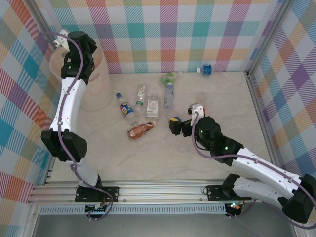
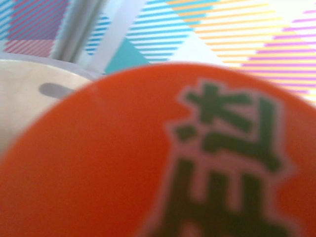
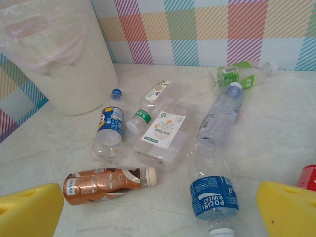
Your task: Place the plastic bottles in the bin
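Note:
I will next turn my left gripper further over the beige bin's opening (image 1: 96, 61) (image 2: 22, 106) and let go of the plastic bottle there, because the bin already stands open beneath it.
My left gripper (image 1: 74, 47) hangs over the beige bin (image 1: 98, 81), shut on a plastic bottle whose orange cap with green characters (image 2: 123, 163) sits right against the left wrist camera. The bin's rim (image 2: 29, 81) shows behind it. Several plastic bottles lie on the table: a blue-labelled one (image 3: 109, 126), a green-labelled one with a white cap (image 3: 143, 116), a flat clear one with a white label (image 3: 165, 133), a crushed brown one (image 3: 101, 185), a blue Pocari Sweat one (image 3: 213, 195) and a clear blue-capped one (image 3: 219, 116). My right gripper (image 3: 158, 217) stands open just short of them, with yellow pads (image 3: 29, 210).
The bin (image 3: 69, 59), lined with a thin bag, stands at the far left. A green-labelled bottle (image 1: 169, 78) and a blue one (image 1: 205, 69) lie near the checked back wall. A red-labelled object (image 3: 309, 177) sits by my right pad. Metal frame posts edge the table's right side (image 1: 249, 89).

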Available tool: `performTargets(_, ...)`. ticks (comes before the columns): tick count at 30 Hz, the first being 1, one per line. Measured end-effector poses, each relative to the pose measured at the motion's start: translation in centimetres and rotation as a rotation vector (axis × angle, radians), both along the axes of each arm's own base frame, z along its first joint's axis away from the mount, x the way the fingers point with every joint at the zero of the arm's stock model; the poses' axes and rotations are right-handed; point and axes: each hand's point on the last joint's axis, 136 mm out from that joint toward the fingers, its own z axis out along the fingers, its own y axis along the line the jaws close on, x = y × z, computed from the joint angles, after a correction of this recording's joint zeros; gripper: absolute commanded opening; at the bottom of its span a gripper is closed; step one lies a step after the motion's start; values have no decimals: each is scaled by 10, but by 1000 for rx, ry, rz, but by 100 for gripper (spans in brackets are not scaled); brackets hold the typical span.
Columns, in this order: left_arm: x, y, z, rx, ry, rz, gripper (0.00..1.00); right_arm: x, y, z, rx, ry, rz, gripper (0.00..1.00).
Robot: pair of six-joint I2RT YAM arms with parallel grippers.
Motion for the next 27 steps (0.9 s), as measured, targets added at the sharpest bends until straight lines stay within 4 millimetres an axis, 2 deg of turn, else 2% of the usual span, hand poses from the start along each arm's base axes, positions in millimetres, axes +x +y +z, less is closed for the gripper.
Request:
performTargets(5, 12, 35, -16, -95, -4, 107, 43, -4, -6, 0, 8, -2, -8, 100)
performTargets(8, 23, 48, -25, -138, 3, 140, 45, -5, -8, 1, 6, 0, -10, 100)
performTargets(16, 55, 55, -62, -251, 62, 141, 49, -7, -15, 0, -4, 1, -30, 100)
performTargets(21, 63, 55, -89, -316, 111, 134, 68, -8, -17, -3, -11, 7, -35, 100)
performTargets(27, 70, 46, -92, -383, 105, 66, 93, -7, -22, -7, -14, 13, -59, 100)
